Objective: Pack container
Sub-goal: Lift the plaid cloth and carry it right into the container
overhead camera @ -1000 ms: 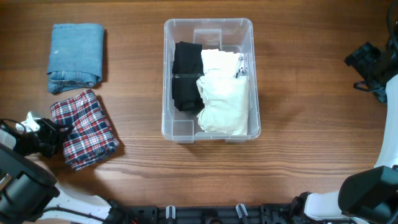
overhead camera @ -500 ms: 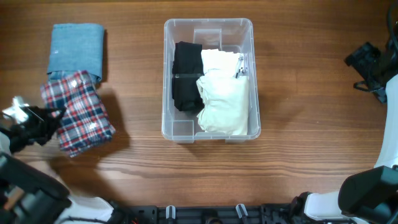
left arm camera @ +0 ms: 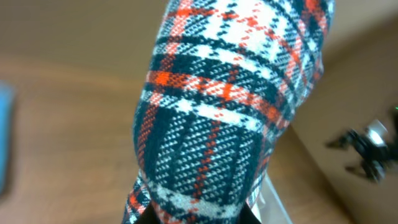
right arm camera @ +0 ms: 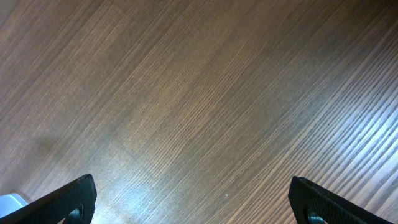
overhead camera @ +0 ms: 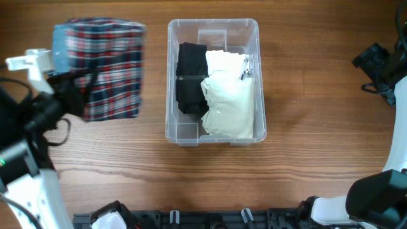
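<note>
My left gripper will move across and down next and let go of the plaid garment over the black garment (overhead camera: 191, 76), because the black one is below my gripper and to its right in the overhead view.
The clear container (overhead camera: 213, 24) stands at the table's middle, holding a folded black garment (overhead camera: 191, 76) on its left and a white garment (overhead camera: 230, 95) on its right. My left gripper (overhead camera: 79, 92) is shut on a red, white and navy plaid garment (overhead camera: 111, 70), lifted off the table left of the container. In the left wrist view the plaid garment (left arm camera: 230, 106) fills the frame, pinched between the jaws at the bottom edge. My right gripper (right arm camera: 193, 196) stands open over bare wood, far right of the container, with nothing between its fingers.
Folded blue jeans (overhead camera: 59, 44) lie at the back left, mostly hidden under the raised plaid garment. The right arm (overhead camera: 378, 67) sits near the table's right edge. The wooden table (overhead camera: 318, 127) shows bare between container and right arm.
The left gripper has lifted the plaid garment off the table and carried it toward the back and right, over the jeans. The right arm and container contents have not moved.
</note>
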{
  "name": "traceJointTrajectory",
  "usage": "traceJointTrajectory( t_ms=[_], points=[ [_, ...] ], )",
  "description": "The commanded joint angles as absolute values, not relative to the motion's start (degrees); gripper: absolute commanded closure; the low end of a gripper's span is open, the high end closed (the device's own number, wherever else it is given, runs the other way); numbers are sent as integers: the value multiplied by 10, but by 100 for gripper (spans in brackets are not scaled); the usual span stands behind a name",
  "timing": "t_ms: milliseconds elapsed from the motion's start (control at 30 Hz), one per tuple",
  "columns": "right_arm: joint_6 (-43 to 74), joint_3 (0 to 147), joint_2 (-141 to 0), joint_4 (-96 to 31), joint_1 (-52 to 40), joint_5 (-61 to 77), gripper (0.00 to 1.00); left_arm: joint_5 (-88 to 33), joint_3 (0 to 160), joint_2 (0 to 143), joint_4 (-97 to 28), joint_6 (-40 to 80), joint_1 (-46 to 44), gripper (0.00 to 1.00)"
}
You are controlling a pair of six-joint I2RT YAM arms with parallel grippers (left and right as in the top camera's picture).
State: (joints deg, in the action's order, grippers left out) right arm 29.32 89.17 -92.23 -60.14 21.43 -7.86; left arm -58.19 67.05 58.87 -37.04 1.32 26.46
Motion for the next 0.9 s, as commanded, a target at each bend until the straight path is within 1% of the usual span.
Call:
traceJointTrajectory(
  t_ms=[0,100,267,400,533,567,733,867],
  points=[
    [300,888,-927,-600,217,-74,0,-579,684,543,-307,40,163,96],
    [300,888,-927,-600,217,-74,0,-544,684,538,-277,39,79,96],
    [300,888,-927,-600,217,-74,0,-455,684,563,-275,53,-22,96],
    [300,888,-927,-600,217,-74,0,-365,684,605,-269,160,-91,96],
    [300,888,-927,-600,217,-74,0,-282,684,649,-269,287,-137,96],
    [300,888,-927,-600,217,-74,0,-256,684,668,-270,349,-154,96],
    [300,888,-927,-600,217,-74,0,-182,684,710,-297,475,-189,96],
    [300,888,-927,-600,217,-74,0,-143,684,733,-332,531,-205,96]
  ],
)
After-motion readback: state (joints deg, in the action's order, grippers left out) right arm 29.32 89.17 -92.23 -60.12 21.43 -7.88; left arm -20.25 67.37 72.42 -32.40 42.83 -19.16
